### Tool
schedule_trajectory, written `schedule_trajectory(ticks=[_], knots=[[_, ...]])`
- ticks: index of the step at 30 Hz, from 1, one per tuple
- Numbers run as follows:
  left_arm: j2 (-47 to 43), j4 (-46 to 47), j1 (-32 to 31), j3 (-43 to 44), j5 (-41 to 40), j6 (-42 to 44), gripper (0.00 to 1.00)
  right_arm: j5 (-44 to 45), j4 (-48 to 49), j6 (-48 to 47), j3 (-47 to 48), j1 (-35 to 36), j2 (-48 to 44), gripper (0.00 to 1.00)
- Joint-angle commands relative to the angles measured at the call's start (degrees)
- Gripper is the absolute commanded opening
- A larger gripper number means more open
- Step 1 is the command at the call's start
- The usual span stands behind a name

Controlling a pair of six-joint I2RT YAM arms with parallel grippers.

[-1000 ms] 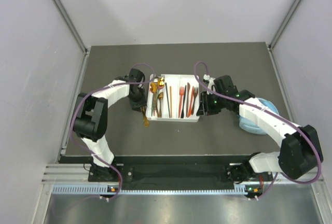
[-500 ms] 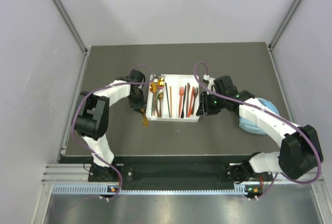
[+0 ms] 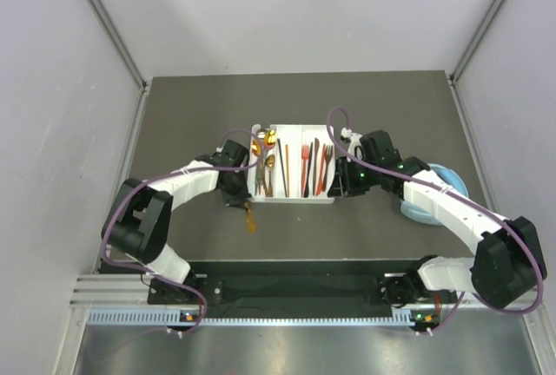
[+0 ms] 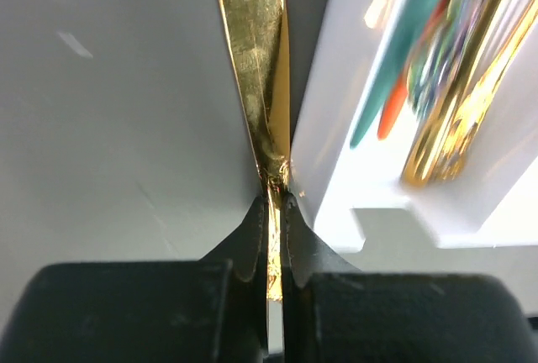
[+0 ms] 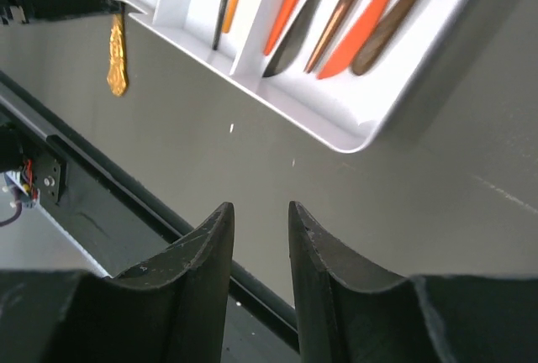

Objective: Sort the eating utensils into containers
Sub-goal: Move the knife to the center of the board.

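My left gripper needs to move back toward the black bar next, to the right in the top view, because the gold utensil is close against the side of the tray.
My left gripper is shut on the middle of a gold utensil, which hangs just outside the left wall of the white tray. From the right wrist the same gold utensil shows past the tray's corner. The tray holds several utensils: teal and gold ones on the left, orange, red and brown ones on the right. At the tray's right front corner my right gripper is open, with nothing between its fingers.
Light-blue headphones lie on the dark mat right of the tray, partly under my right arm. A black rail runs along the near edge of the table.
My left gripper closed on the gold utensil and drew it toward the near edge, a little to the right. The left elbow swung down. The right arm barely moved.
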Motion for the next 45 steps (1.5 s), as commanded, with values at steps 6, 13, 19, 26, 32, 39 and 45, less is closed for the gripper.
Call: schedule_trajectory(ticks=[6,13,19,26,32,39,45], knots=[[-0.2,-14.6,-12.4,-1.5,5.2,-12.3,0.00,-1.9,2.6,0.6,-0.6,3.7,-4.2,0.33],[4.4,-6.9,-22.4,-2.0,4.4,-21.7,0.00,-2.9,2.1,0.1,-0.8,10.4,-4.2,0.38],[-2.2,-13.9,-24.7,5.4,-10.4,-25.0,0.13,-0.9,6.4,2.6,-2.9,17.0,-6.2,0.46],[-15.6,-28.4,-20.0,13.9,-27.7,-26.2,0.24,0.8,8.1,1.0,-0.1,23.6,3.1,0.48],[-24.3,-31.0,-5.0,12.1,-28.3,-20.3,0.24,2.4,12.8,0.4,7.1,31.6,16.7,0.50],[-29.0,-30.6,5.3,10.8,-29.8,-15.2,0.24,9.8,11.2,-1.7,18.5,36.0,29.0,0.55],[-30.7,-25.8,16.6,10.6,-25.9,-10.1,0.24,16.3,6.9,-4.5,27.0,37.7,36.5,0.56]])
